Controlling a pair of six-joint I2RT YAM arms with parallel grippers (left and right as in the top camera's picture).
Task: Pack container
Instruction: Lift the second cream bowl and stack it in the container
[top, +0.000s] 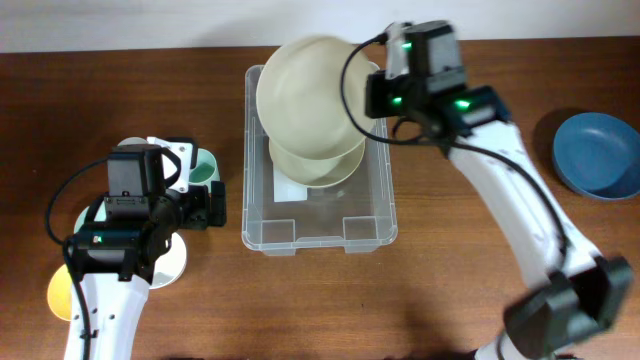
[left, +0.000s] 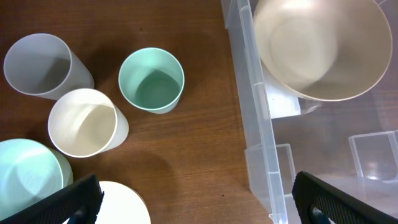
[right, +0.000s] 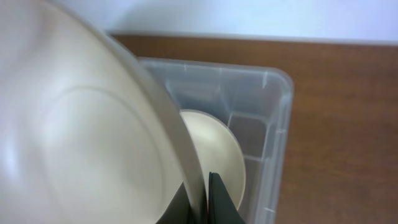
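Note:
The container's cream bowl (top: 320, 168) (right: 217, 149) is below the robot's right gripper, so the gripper will next lower its tilted bowl to nest in that cream bowl and let go of its bowl's rim.
The clear plastic container (top: 372, 215) sits mid-table, with a cream bowl (top: 312, 170) lying in its far half. My right gripper (top: 372, 95) is shut on the rim of a second cream bowl (top: 305, 95) and holds it tilted above the container's far end; in the right wrist view this bowl (right: 81, 143) fills the left, pinched between my fingers (right: 204, 199), with the container (right: 273, 99) and the lower bowl (right: 217, 149) behind. My left gripper (left: 193, 208) is open and empty over bare wood just left of the container wall (left: 252, 124).
Left of the container stand a mint cup (left: 151, 79), a cream cup (left: 84, 122) and a grey cup (left: 42, 65), with a mint bowl (left: 25, 177) and a white plate (left: 121, 205). A yellow plate (top: 60, 295) lies front left. A blue bowl (top: 598, 155) sits far right.

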